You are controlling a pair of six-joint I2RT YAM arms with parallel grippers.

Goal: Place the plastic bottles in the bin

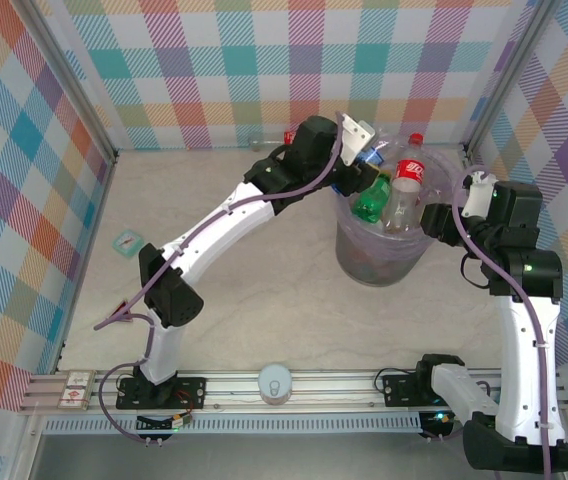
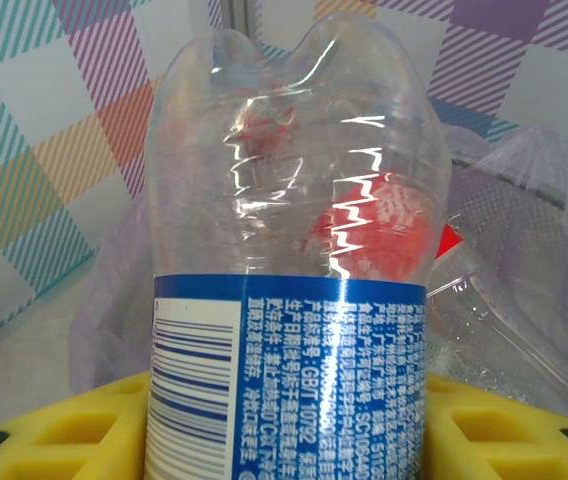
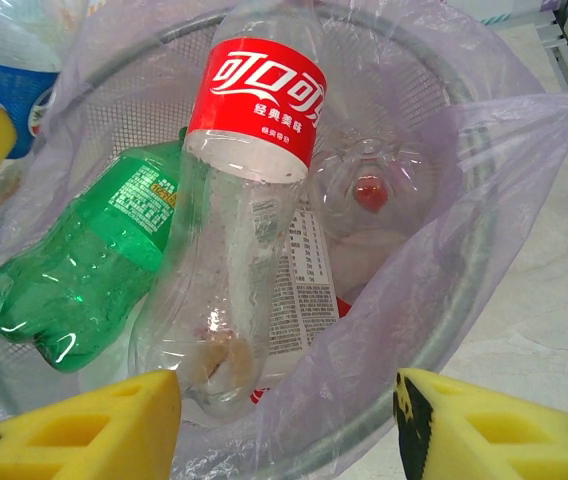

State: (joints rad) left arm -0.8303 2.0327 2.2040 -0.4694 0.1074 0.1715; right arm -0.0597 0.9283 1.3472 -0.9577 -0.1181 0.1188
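The space beside the red-labelled bottle is past the bin's rim from my left gripper. I will move it farther over the bin [image 1: 379,260] next and release the blue-labelled bottle.
My left gripper [image 1: 356,150] is shut on a clear blue-labelled bottle [image 2: 294,250], which stands between its yellow pads [image 2: 64,430] and reaches past them. It holds this bottle [image 1: 372,152] above the far left rim of the bin [image 1: 379,260], a round grey bucket lined with a lavender bag [image 3: 464,290]. In the bin lie a green bottle [image 3: 74,270], a clear red-labelled bottle [image 3: 244,200] with its red cap up [image 1: 416,140], and another clear one [image 3: 364,190]. My right gripper [image 3: 284,430] is open at the bin's right rim, nothing between its pads [image 3: 74,430].
A small teal packet [image 1: 126,241] lies on the table at the left. A red cap [image 1: 289,135] shows by the back wall behind the left arm. A white round object [image 1: 275,383] sits on the front rail. Checked walls close the table in on three sides.
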